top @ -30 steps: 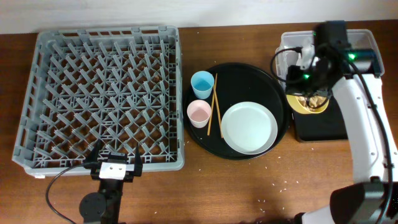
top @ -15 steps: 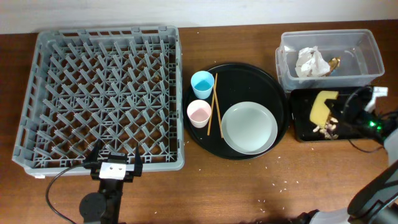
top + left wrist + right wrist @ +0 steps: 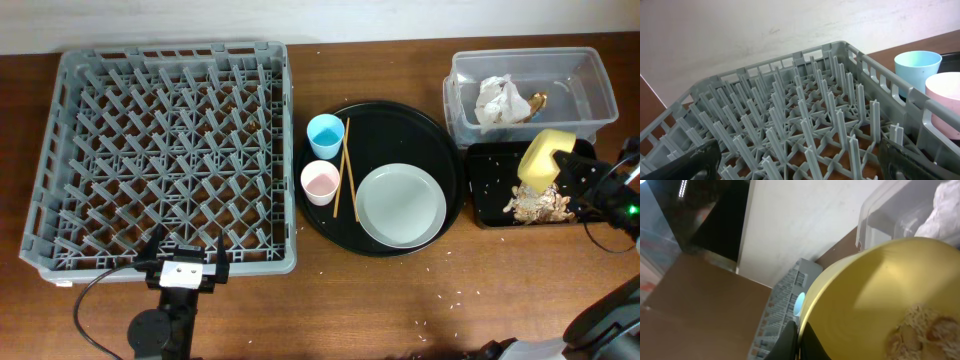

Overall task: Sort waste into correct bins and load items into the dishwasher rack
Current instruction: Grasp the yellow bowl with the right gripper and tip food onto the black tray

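The round tray's bare far part (image 3: 404, 130) is to the left in the overhead view, so my right gripper should swing across to it, go down and release the bowl (image 3: 544, 157) there.
My right gripper (image 3: 568, 172) is shut on the rim of the small yellow bowl (image 3: 544, 157) and holds it tipped on its side over the shallow black tray (image 3: 487, 190). Brownish food scraps (image 3: 538, 203) lie in the tray under the bowl; some still cling inside the bowl (image 3: 920, 330). The crumpled white napkin (image 3: 500, 100) lies in the clear tub (image 3: 590, 100). The blue cup (image 3: 325, 131), pink cup (image 3: 320, 182), chopsticks (image 3: 347, 165) and grey-white plate (image 3: 401, 204) sit on the round black tray. The grey rack (image 3: 165, 150) is at the left. My left gripper (image 3: 795, 167) is open at its near edge.
The round black tray (image 3: 400, 125) lies between the rack and the bins. Small pale grains are scattered on the wooden table (image 3: 440, 300) in front of it. The tub stands behind the black tray at the far right edge.
My right gripper has tipped the yellow bowl further over the black tray. The food scraps have slid out of the bowl into a larger clump in the tray. The left arm has not moved.
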Tool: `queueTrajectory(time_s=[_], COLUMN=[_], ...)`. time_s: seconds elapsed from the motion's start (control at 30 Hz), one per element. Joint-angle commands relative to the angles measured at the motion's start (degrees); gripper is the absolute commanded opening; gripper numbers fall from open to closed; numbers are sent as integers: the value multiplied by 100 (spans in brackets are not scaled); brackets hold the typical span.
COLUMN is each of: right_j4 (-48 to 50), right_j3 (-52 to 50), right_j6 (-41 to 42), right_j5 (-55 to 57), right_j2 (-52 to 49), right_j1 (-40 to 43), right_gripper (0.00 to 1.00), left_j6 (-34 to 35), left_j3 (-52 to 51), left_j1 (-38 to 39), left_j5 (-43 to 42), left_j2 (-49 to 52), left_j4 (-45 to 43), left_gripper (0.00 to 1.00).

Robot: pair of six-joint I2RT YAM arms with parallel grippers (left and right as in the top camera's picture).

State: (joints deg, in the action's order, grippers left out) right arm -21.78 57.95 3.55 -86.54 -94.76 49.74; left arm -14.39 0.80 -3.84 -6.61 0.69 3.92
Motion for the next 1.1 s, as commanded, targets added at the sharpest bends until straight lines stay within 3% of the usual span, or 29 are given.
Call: queueTrajectory(time_s=[0.0,0.07,0.27,0.5,0.53,0.6,0.63,0.83,0.93,1.03,1.07], right_j4=[35,245,708,1021,1047,1102,1115,1622,2481,5132,5414], right_j3=[-2,-2,-2,-2,-2,9,9,11,85,487,669], right_j6=[800,1405,2002,2398,2500,2741,2815,2868,3241,5136,5265], right_j5=[-234,-234,-238,-208,293,-125,378,-212,-234,358,752], right_j2=[66,55,57,98,96,98,85,94,433,516,514], right_j1=[22,26,17,17,28,15,17,-105,-1204,-3021,-3624], right_gripper=[4,4,4,4,4,4,4,4,4,4,4], left_j6=[-70,-70,-70,-70,-70,-70,-70,-70,-70,-70,-70], left_j3=[-28,-28,-28,-28,-28,-28,-28,-28,-28,-28,-28], left_j1=[-31,-31,-31,-31,-31,-31,-31,-31,-31,-31,-31], left_j5=[0,0,2,0,0,2,0,0,0,0,0], left_j2=[-28,-28,-28,-28,-28,-28,-28,-28,-28,-28,-28], left_j4=[9,9,9,9,9,9,9,9,9,9,9], left_gripper=[99,99,99,99,99,99,99,99,99,99,99])
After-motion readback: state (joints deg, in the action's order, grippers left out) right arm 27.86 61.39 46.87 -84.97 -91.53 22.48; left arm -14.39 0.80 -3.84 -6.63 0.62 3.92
